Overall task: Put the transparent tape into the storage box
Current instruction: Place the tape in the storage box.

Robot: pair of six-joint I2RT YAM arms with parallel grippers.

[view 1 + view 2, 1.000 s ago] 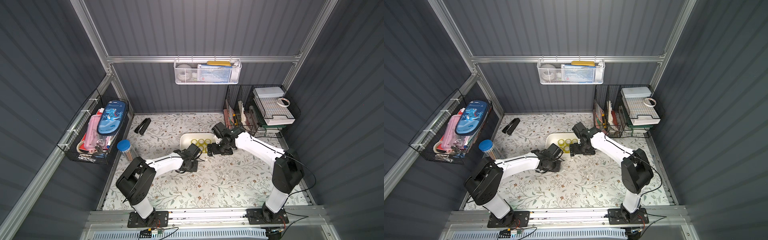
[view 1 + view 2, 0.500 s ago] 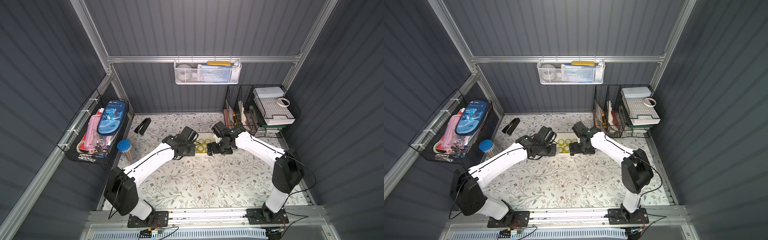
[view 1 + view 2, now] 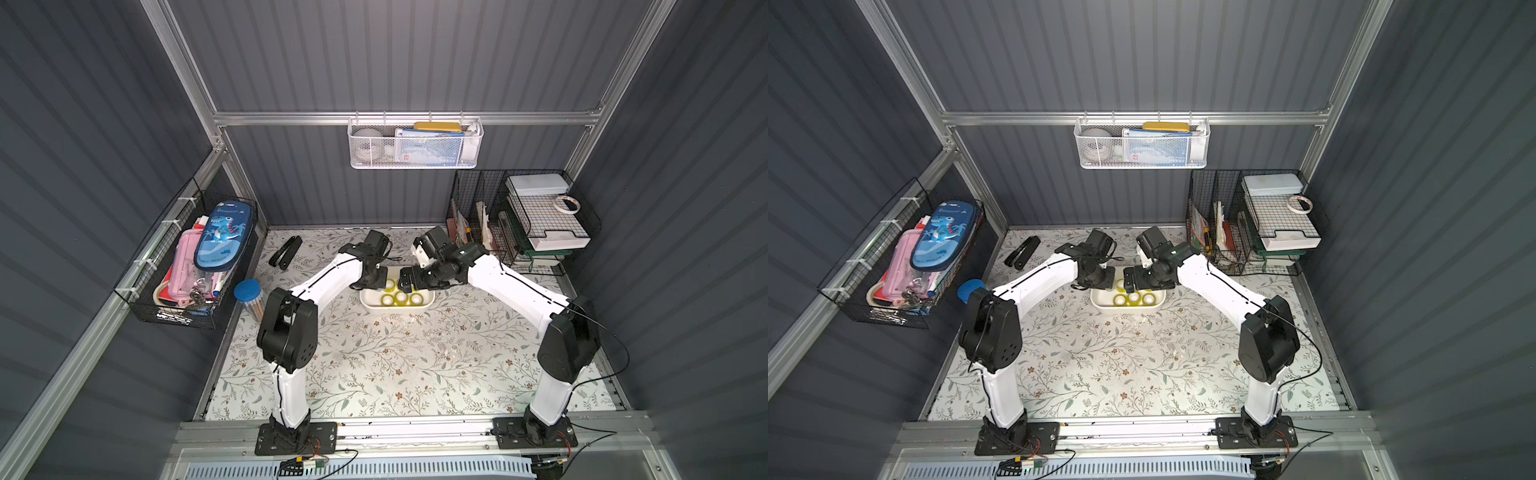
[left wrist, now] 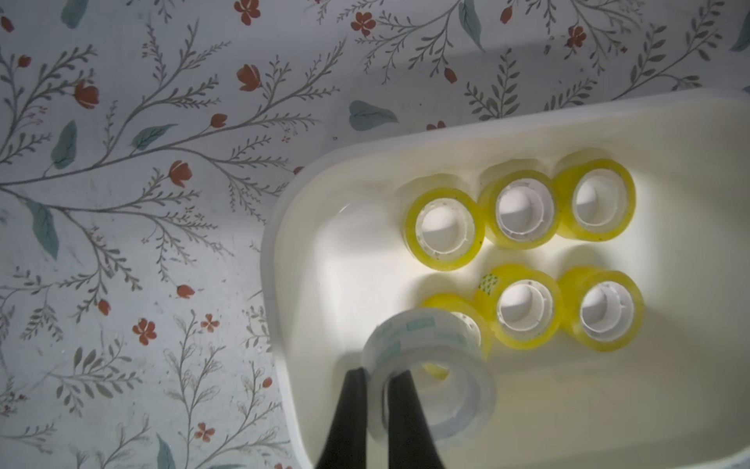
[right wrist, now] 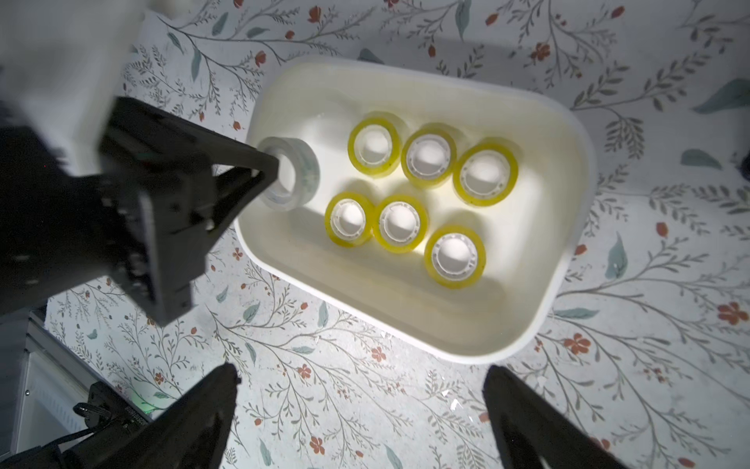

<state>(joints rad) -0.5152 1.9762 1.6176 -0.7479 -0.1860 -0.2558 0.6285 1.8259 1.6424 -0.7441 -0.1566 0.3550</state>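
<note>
My left gripper should go down toward the gap next and let go of the colourless tape roll [image 4: 422, 329], because the bottom of the box is still bare between the yellow-tinted rolls and the box's end.
The storage box [image 3: 428, 302] [image 3: 1096, 302] is a white tub on the floral mat, between both arms. Several yellow-tinted rolls of transparent tape [image 4: 444, 227] [image 5: 485, 170] stand flat in it in two rows. My left gripper [image 4: 377, 375] [image 5: 270, 166] is shut on the wall of a colourless tape roll [image 4: 422, 329] [image 5: 308, 170], with one finger through its hole. The roll hangs on its side over one end of the box [image 4: 276, 243]. My right gripper [image 5: 361, 373] stands open above the mat beside the box [image 5: 568, 284], with nothing between its fingers.
A black wire rack [image 3: 519, 224] with a white tape ring [image 3: 567, 204] stands at the back right. A white mesh basket [image 3: 415, 143] hangs on the back wall. A black basket [image 3: 187, 266], a blue-lidded tube [image 3: 248, 291] and a black tool [image 3: 284, 252] are at the left.
My left arm has swung from the box's front-left side to over its left end, its gripper still shut. The right arm has moved a little to the back and left.
</note>
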